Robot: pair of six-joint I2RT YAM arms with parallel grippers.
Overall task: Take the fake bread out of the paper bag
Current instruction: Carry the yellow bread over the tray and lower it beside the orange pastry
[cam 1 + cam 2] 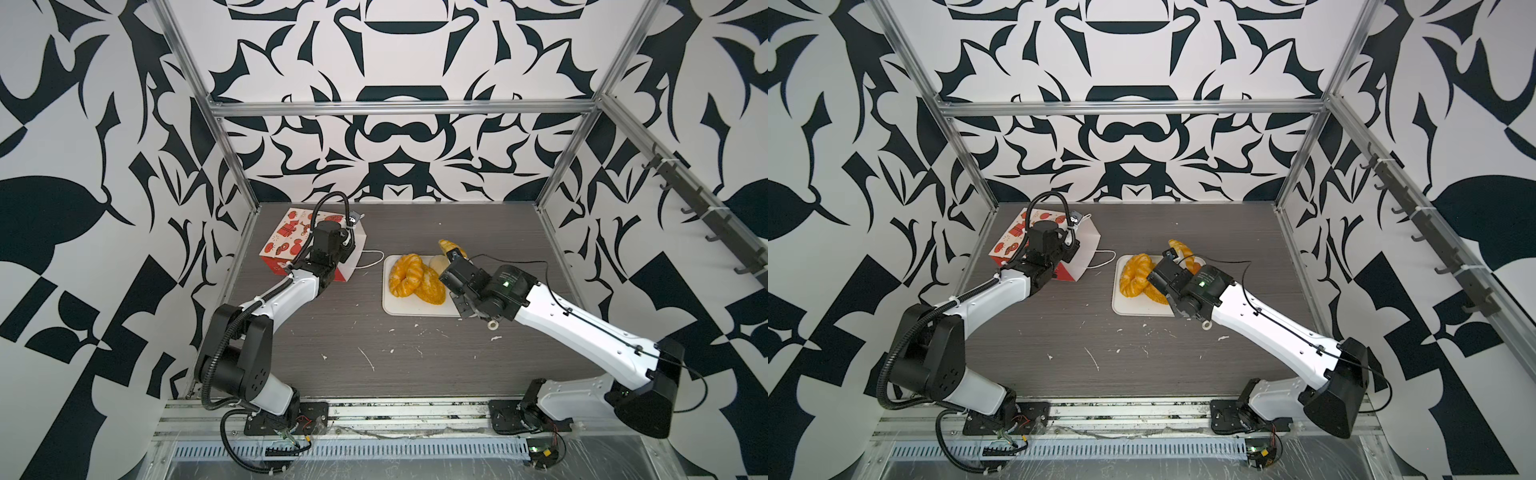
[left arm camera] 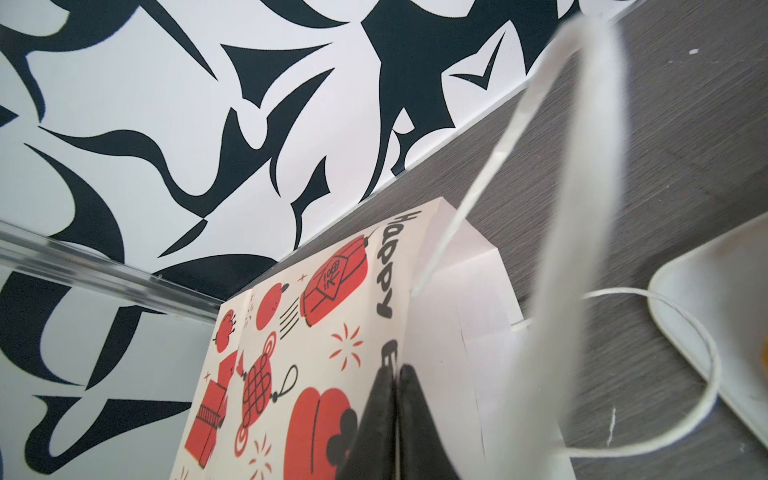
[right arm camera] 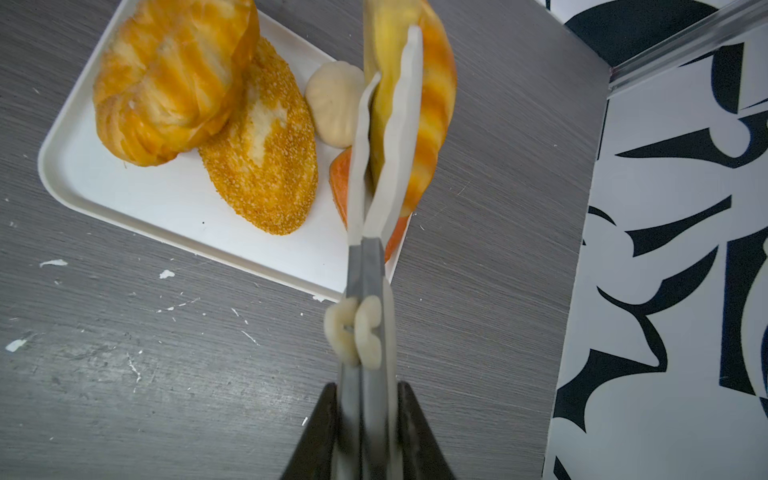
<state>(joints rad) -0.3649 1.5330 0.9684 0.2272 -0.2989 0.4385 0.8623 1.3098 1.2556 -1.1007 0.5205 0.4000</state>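
The gap between loaf and orange piece is below the robot's right gripper, so that gripper should next move down and back, then loosen the tongs to release the yellow bread into that gap.
The paper bag lies on its side at the back left, mouth toward the tray. My left gripper is shut on the rim of its printed upper wall. My right gripper is shut on grey-handled tongs, whose white tips pinch a golden croissant above the tray's far right corner. On the white tray lie a twisted ring, a seeded oblong loaf, a pale bun and an orange piece. The bag's inside is plain white.
A white cord handle hangs close to the left wrist camera, and another cord loops on the table between bag and tray. White crumbs dot the grey table's front half. Aluminium frame posts stand at the back corners.
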